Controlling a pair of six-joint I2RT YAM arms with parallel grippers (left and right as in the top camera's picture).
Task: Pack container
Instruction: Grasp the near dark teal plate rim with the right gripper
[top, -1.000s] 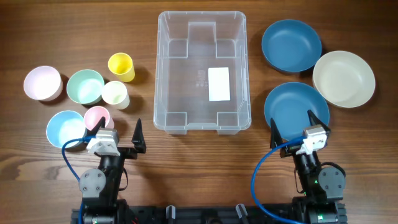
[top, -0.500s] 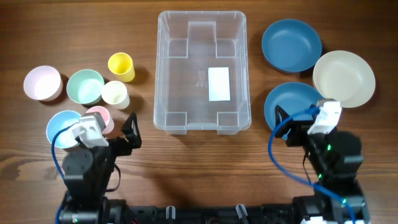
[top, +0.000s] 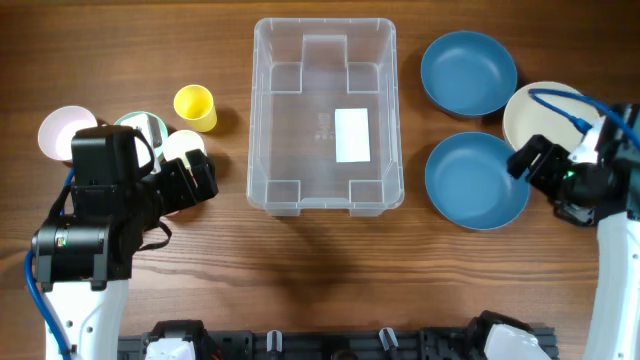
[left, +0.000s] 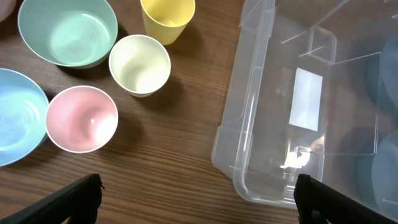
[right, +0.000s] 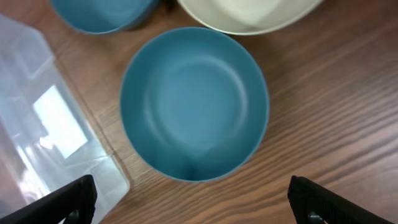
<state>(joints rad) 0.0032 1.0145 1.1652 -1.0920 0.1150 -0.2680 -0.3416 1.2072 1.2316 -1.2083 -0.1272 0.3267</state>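
Note:
The near dark blue bowl's rim (top: 522, 205) (right: 266, 118) is below, where bare wood leaves room. My right gripper comes down toward the right in the wrist view astride it next.
The clear container (top: 300, 140) stands empty at the table's middle, white label on its base. It also shows in the left wrist view (left: 261, 124) and the right wrist view (right: 37, 130). My left gripper (top: 195, 182) is open and empty, above bare wood between the cups and the container's near left corner (left: 199, 199). My right gripper (top: 535, 160) is open and empty, at the right edge of the near dark blue bowl (top: 470, 180), whose near rim lies just beyond its fingers (right: 193, 196).
Left: pink bowl (top: 60, 130), mint bowl (left: 67, 31), light blue bowl (left: 15, 124), yellow cup (top: 195, 107), cream cup (top: 185, 145), pink cup (left: 81, 118). Right: far dark blue bowl (top: 468, 72) and a cream bowl (top: 540, 115), partly under my right arm.
Both arms have lifted and swung forward from the table's front edge. The left now hangs over the cups and hides some; the right reaches over the near blue bowl and cream bowl.

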